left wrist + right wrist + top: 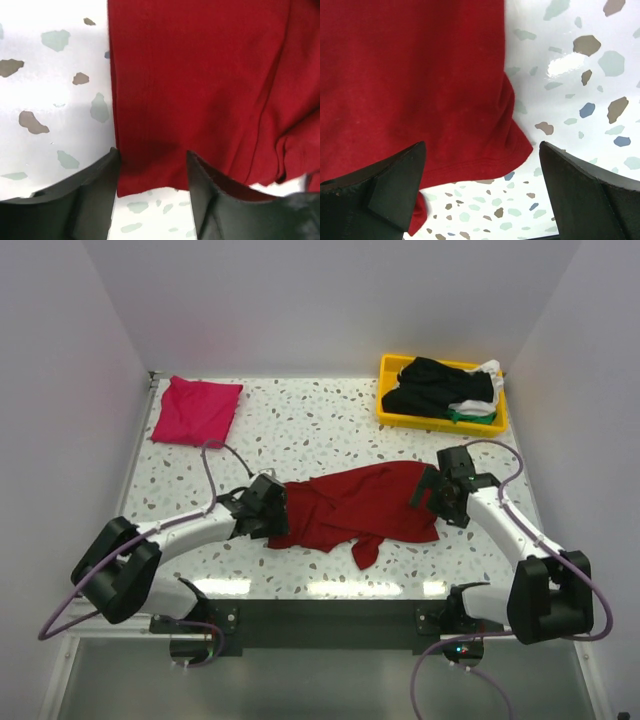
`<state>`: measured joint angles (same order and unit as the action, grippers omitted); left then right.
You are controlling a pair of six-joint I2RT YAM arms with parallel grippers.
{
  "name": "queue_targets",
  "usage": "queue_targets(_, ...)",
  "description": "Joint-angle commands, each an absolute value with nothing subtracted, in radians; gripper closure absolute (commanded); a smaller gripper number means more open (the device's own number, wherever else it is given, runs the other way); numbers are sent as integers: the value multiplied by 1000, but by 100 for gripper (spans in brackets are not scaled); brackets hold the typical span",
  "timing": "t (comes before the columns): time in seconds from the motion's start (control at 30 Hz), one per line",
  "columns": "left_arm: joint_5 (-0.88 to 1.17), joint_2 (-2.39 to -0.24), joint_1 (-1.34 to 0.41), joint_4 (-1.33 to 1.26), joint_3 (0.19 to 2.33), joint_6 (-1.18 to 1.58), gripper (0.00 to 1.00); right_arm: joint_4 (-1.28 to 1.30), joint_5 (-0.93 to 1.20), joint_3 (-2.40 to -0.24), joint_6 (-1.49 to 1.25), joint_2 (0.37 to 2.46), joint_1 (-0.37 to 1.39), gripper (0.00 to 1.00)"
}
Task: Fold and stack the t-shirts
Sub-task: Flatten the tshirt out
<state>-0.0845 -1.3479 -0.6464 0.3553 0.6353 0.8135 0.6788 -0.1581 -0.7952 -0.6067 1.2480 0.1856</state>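
Note:
The near hem corner [431, 533] of the dark red t-shirt [350, 505] already lies between my right gripper's wide-apart fingers. Next, my right gripper lowers onto it and closes there.
A dark red t-shirt [350, 505] lies rumpled across the middle of the table. My left gripper [268, 508] is open at its left edge; the left wrist view shows a corner of the red cloth [200, 90] between the spread fingers [95, 190], not pinched. My right gripper [438, 492] is open at the shirt's right edge; the right wrist view shows the hem corner [445, 110] between wide-apart fingers [395, 180]. A magenta-pink t-shirt [196, 410] lies folded at the far left. Black, white and green shirts [445, 388] are piled in the tray.
A yellow plastic tray [386, 390] stands at the back right. White walls close the table on the left, back and right. The speckled tabletop [320, 420] shows between the shirts.

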Motion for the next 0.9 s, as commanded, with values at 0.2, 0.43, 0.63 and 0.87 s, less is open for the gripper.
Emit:
queue_targets(0.2,-350,-1531,-707,466,758,914,100,560,31,-690,-575,1267,64,9)
queue_targets(0.43,-567,-1421,-704,548,831,904,100,561,48,-643,-571,1255,63,22)
queue_targets(0.63,-678,-1397,-669,577,882,871,100,543,93,-612,-549,1266,63,61)
queue_targets(0.87,-754,-1345,-591,572,980,795,100,636,78,-816,-471,1149,63,100)
